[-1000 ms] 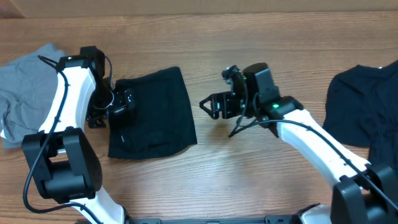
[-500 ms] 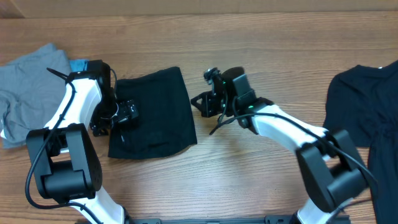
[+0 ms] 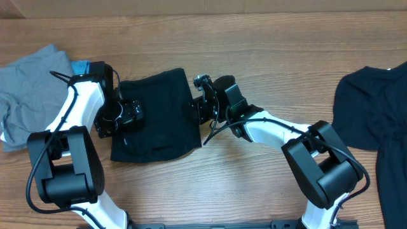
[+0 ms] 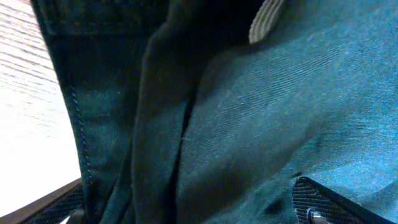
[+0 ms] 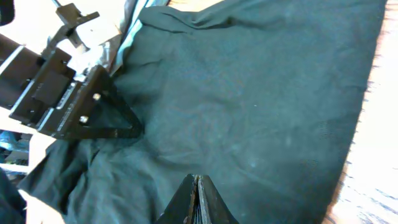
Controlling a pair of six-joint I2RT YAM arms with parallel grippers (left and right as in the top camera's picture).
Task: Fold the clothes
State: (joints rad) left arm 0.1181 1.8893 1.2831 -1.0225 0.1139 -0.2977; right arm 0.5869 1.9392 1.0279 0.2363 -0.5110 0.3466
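My left gripper lowers next onto the raised fold (image 3: pixel 126 121) (image 4: pixel 158 180) along the edge of the black garment and closes on it, since that fold lies below the gap between the open fingers.
A folded black garment (image 3: pixel 159 121) of the clothes lies left of centre on the wooden table. My left gripper (image 3: pixel 131 114) rests low on its left edge, open wide; in the left wrist view dark fabric (image 4: pixel 236 112) fills the frame and spans the gap between the mesh fingertips (image 4: pixel 320 202). My right gripper (image 3: pixel 193 109) is at the garment's right edge, shut, its tips (image 5: pixel 198 186) pressed together just over the black cloth (image 5: pixel 261 93) with nothing seen between them. The left gripper (image 5: pixel 74 106) shows across the cloth in the right wrist view.
A grey garment (image 3: pixel 28 89) with a light-blue piece (image 3: pixel 80 66) beside it lies at the far left. A larger black garment (image 3: pixel 372 108) is spread at the right edge. Bare wood (image 3: pixel 273 51) stretches along the back.
My right gripper has shut and moved left from the middle of the table to the folded garment's right edge. The left gripper has stayed open, shifting only slightly.
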